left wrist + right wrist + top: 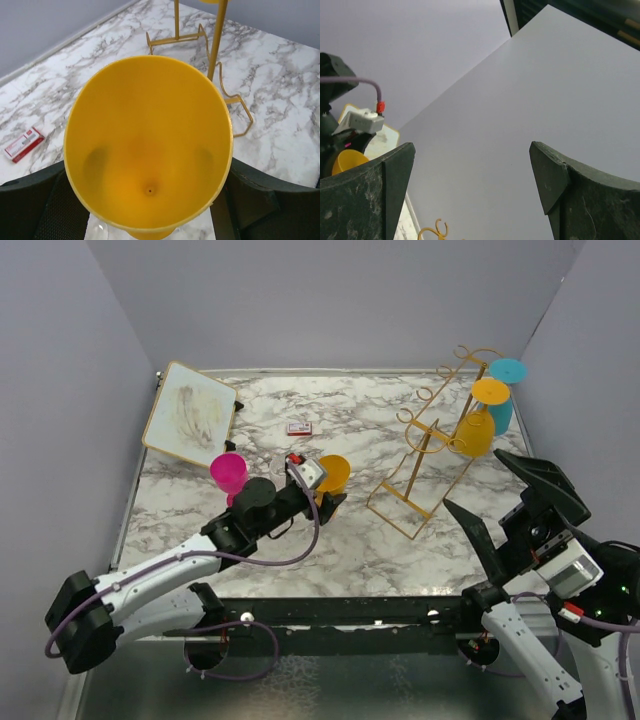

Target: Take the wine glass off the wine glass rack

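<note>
The yellow wine glass in the robot's left gripper will next go down onto the bare marble point(347, 510) beside the rack's foot. The robot will release it there, since that spot is empty.
The gold wire wine glass rack point(428, 445) stands on the marble table at the right. A yellow wine glass point(477, 430) and a teal wine glass point(503, 405) hang upside down from its right-side hooks. My left gripper point(325, 488) is shut on another yellow wine glass point(333, 473), left of the rack and apart from it. In the left wrist view this glass's bowl point(150, 145) fills the frame between my fingers point(260, 200), with the rack's foot point(200, 40) beyond. My right gripper point(472, 480) is open, empty and raised near the rack's front right; it faces the wall point(472, 170).
A pink wine glass point(228, 473) stands beside the left arm. A framed white board point(190, 412) leans at the back left. A small red box point(299, 428) lies mid-table, also in the left wrist view point(22, 145). Grey walls enclose the table point(350, 540).
</note>
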Robot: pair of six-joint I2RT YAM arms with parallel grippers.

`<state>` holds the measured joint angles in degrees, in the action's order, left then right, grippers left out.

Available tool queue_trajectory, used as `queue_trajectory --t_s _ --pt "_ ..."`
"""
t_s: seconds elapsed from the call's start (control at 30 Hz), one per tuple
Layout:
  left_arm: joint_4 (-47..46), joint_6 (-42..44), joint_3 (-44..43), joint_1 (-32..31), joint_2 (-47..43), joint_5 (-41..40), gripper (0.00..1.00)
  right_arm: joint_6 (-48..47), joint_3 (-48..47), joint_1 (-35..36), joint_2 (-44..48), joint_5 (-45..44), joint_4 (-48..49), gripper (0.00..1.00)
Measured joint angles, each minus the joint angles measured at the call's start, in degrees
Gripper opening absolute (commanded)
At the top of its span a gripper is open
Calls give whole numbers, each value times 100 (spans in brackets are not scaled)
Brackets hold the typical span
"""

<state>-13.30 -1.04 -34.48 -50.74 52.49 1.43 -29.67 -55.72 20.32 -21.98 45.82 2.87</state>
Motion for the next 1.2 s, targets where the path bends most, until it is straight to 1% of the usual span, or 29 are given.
queue_trajectory --t_s 0.17,0.23,0.33,0.5,0.7,0.9,1.2 --pt "-1628 212 160 -2 1045 -210 75 166 -127 0 4 -151 177 100" --pt "-2133 227 251 -2 1377 -289 75 184 -227 0 4 -173 173 100" --pt "-2780 225 330 0 1930 -409 75 186 -428 0 4 -214 155 100" --pt "-3519 225 319 -28 2603 -540 75 181 -579 0 15 -286 70 100" --pt "-4164 223 363 -39 3130 -732 75 184 -581 0 66 -358 -68 100" --pt "-4717 227 413 -39 3532 -876 72 186 -581 0 114 -409 -146 100" --pt "-5053 225 413 -39 4059 -1010 74 179 -807 0 116 -448 -337 100"
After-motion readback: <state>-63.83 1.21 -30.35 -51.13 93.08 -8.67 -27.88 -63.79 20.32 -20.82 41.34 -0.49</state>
